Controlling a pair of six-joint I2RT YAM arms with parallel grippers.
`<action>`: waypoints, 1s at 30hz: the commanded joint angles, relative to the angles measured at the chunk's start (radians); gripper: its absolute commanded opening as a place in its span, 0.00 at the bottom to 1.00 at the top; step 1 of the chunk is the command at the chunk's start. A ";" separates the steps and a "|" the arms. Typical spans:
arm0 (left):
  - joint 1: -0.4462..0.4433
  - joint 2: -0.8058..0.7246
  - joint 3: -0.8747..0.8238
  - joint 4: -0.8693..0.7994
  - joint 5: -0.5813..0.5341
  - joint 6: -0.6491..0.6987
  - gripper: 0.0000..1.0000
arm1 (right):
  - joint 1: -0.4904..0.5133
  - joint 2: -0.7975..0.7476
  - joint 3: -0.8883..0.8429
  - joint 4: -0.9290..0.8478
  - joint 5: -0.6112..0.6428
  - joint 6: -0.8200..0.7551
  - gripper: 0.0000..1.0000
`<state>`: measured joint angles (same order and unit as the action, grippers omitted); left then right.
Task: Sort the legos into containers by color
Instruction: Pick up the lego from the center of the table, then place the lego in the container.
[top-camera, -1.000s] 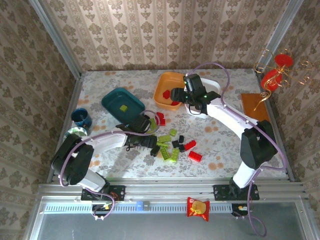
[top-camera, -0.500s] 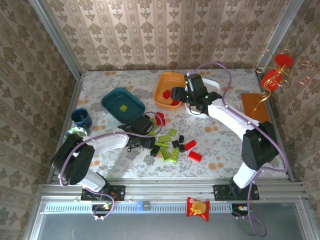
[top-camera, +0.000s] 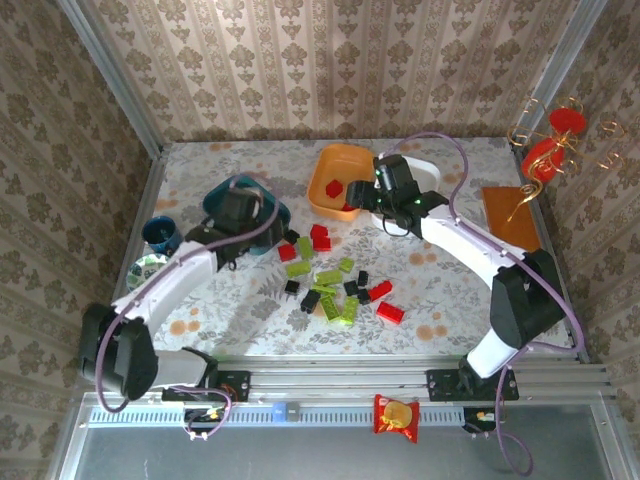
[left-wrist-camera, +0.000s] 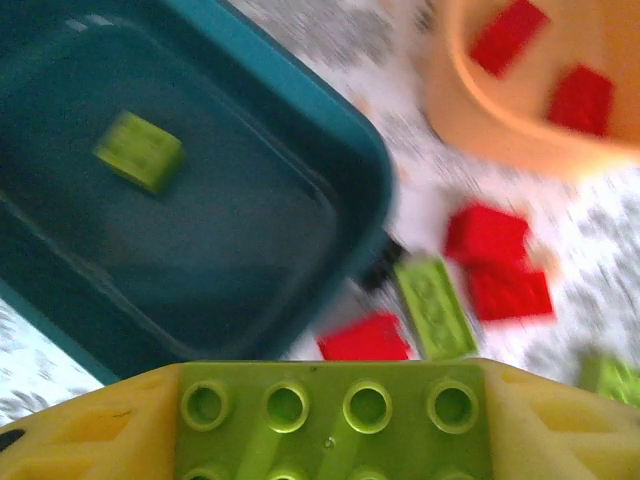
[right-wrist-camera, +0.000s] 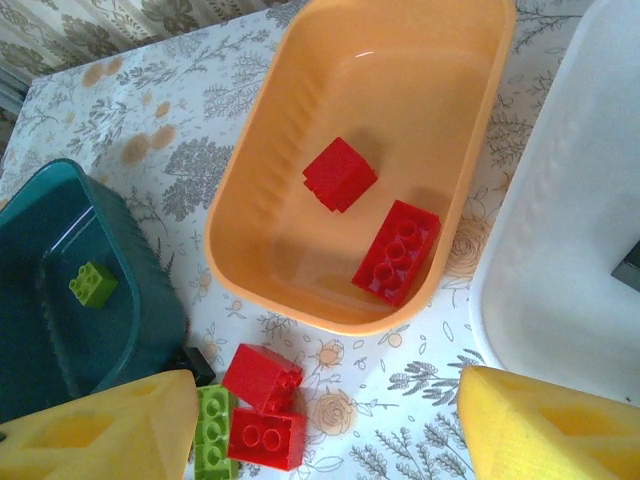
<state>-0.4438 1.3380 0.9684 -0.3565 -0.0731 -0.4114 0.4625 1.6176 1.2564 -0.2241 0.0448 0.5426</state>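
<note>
The bottom of the dark teal tub with its green brick lies outward. The lime green brick should go there, so next my left gripper moves outward over the tub's bottom and releases it.
My left gripper (top-camera: 240, 220) hangs over the dark teal tub (top-camera: 214, 196), shut on a lime green brick (left-wrist-camera: 330, 420). One green brick (left-wrist-camera: 138, 150) lies inside that tub (left-wrist-camera: 250, 260). My right gripper (top-camera: 362, 197) is open and empty at the near edge of the orange tub (top-camera: 325, 165), its yellow fingers (right-wrist-camera: 100, 430) wide apart. Two red bricks (right-wrist-camera: 340, 173) (right-wrist-camera: 396, 251) lie in the orange tub (right-wrist-camera: 250, 200). The white tub (top-camera: 425, 170) sits right of it, partly under the right arm. Red (top-camera: 319, 236), green (top-camera: 328, 277) and black (top-camera: 310, 300) bricks lie loose mid-table.
A dark blue cup (top-camera: 162, 235) and a green patterned dish (top-camera: 148, 265) stand at the left edge. A wooden block (top-camera: 508, 215) and a red and gold ornament (top-camera: 550, 150) are at the right. Patterned walls close the table in.
My left gripper has lifted from the brick pile and swung back-left over the teal tub, carrying a green brick. My right gripper has drifted slightly right by the orange tub.
</note>
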 joint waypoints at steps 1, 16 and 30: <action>0.054 0.137 0.101 0.074 -0.026 0.034 0.59 | -0.004 -0.049 -0.034 0.014 0.013 0.026 0.70; 0.188 0.496 0.348 0.103 -0.014 -0.013 0.81 | 0.026 -0.221 -0.226 -0.030 -0.095 0.043 0.72; 0.074 0.121 0.140 0.195 0.108 -0.070 1.00 | 0.102 -0.137 -0.324 0.008 -0.101 0.075 0.71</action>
<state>-0.3317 1.5299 1.1755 -0.1837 -0.0029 -0.4641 0.5423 1.4292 0.9276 -0.2337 -0.0387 0.6060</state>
